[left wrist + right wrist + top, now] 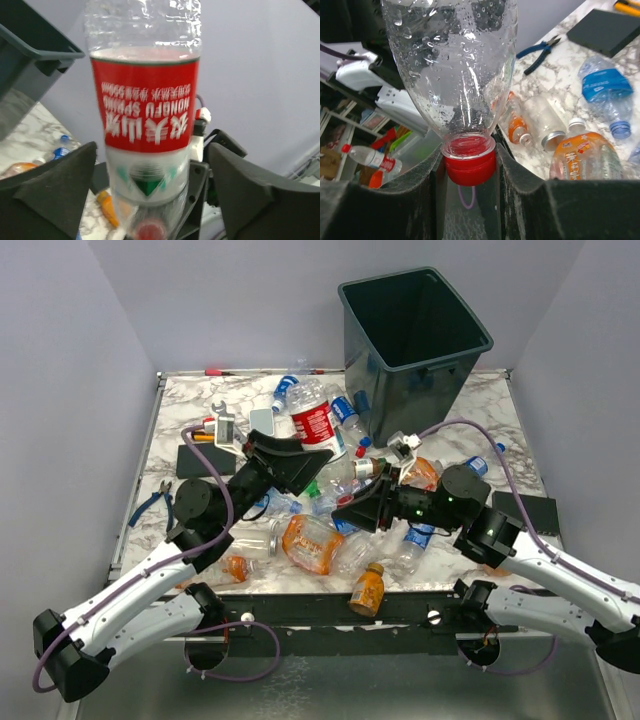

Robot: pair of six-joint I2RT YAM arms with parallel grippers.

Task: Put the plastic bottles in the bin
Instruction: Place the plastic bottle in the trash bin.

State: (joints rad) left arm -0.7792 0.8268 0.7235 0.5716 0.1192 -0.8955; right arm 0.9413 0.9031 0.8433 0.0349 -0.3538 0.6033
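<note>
My right gripper will move up and outward over the bin's opening [416, 318] and let go of the red cap, because the bin's tall rim is higher than the heap.
A clear plastic bottle with a red label [315, 420] [145, 100] hangs cap-down between the fingers of my left gripper [300, 462] [150, 200]. The gripper is open, with a gap on each side of the blurred bottle. The dark grey-green bin [470, 325] [35, 50] stands just right of it at the table's back. My right gripper [350, 508] [470, 167] is shut on the red cap of a clear, wet plastic bottle [450, 65] over the heap of bottles [330, 530]. An orange-label bottle [312, 543] [585, 160] lies in that heap.
Blue-handled pliers [150, 505] [537, 50] and a wrench [222, 410] lie at the left. Black slabs [205, 462] [530, 510] [605, 27] sit on either side. A small orange bottle [368, 588] lies at the near edge. A blue-label bottle [602, 87] lies by the heap.
</note>
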